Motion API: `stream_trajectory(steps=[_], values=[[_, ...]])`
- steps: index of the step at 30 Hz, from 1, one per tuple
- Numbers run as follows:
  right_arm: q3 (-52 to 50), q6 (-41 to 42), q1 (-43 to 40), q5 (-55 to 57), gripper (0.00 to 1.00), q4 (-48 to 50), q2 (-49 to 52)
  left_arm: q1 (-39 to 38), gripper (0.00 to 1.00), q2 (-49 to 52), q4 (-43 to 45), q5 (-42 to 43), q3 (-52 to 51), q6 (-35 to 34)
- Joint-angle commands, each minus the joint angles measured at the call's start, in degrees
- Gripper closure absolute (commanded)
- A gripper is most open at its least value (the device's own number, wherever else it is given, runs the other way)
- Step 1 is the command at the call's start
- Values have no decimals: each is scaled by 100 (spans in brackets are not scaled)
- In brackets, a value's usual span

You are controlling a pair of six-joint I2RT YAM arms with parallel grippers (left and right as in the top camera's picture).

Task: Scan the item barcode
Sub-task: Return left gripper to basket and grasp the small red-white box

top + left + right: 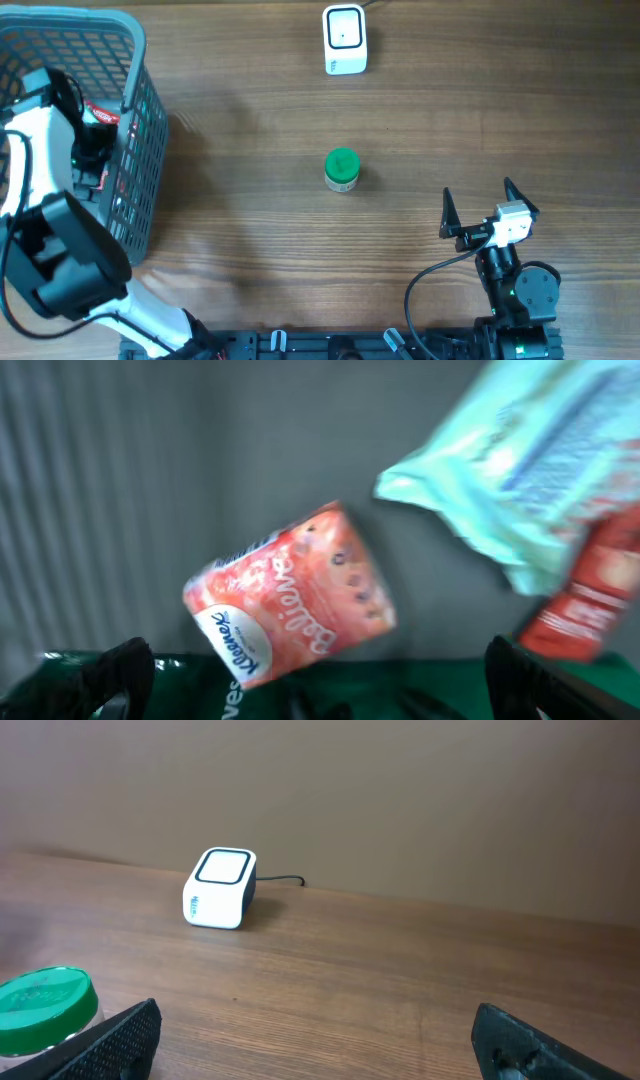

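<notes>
The pink Kleenex tissue pack [290, 595] is below my left gripper, between the spread fingers. My left gripper will move down onto it next and close on its sides.
My left gripper [93, 140] reaches down into the grey basket [140, 70], open, with nothing between its fingers. Just beyond it lies a pink Kleenex tissue pack [290, 595] on a dark green packet [200, 690], between the two spread fingers of the left gripper [315, 672]. A pale teal pouch [520, 470] and a red packet [590, 590] lie to the right. The white barcode scanner [344, 38] stands at the table's far edge. My right gripper [478, 192] rests open at the lower right, facing the scanner [221, 887].
A small jar with a green lid [342, 169] stands mid-table, left of the right gripper [315, 1025] and showing at the lower left as the jar [45, 1010]. The scanner's cable runs off the far edge. The basket's walls surround the left gripper.
</notes>
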Motion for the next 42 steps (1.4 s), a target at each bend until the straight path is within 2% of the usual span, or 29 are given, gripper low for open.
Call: stream_trajectory(steps=[1, 12, 13, 15, 19, 24, 28, 35, 42], values=[[-4, -28, -22, 15, 0, 15, -7, 2, 0, 140, 179, 81, -319, -997], [-4, -28, -22, 15, 0, 15, -7, 2, 0, 140, 2006, 83, -1626, -918], [-4, -31, -22, 15, 0, 15, -7, 2, 4, 140, 2002, 81, -1668, -903], [-4, -31, -22, 15, 0, 15, -7, 2, 21, 138, 1923, 83, -1681, -850], [-4, -31, -22, 15, 0, 15, -7, 9, 59, 35, 1921, 83, -1661, -271], [-4, -31, -22, 15, 0, 15, -7, 9, 81, -507, 1862, 83, -1425, 160], [-4, -31, -22, 15, 0, 15, -7, 7, 96, -1318, 1611, 90, -999, 155], [-4, -28, -22, 15, 0, 15, -7, 4, 96, -3047, 1582, 155, -483, 149], [-4, -28, -22, 15, 0, 15, -7, -308, 96, -4485, 1633, 1014, -476, 155]])
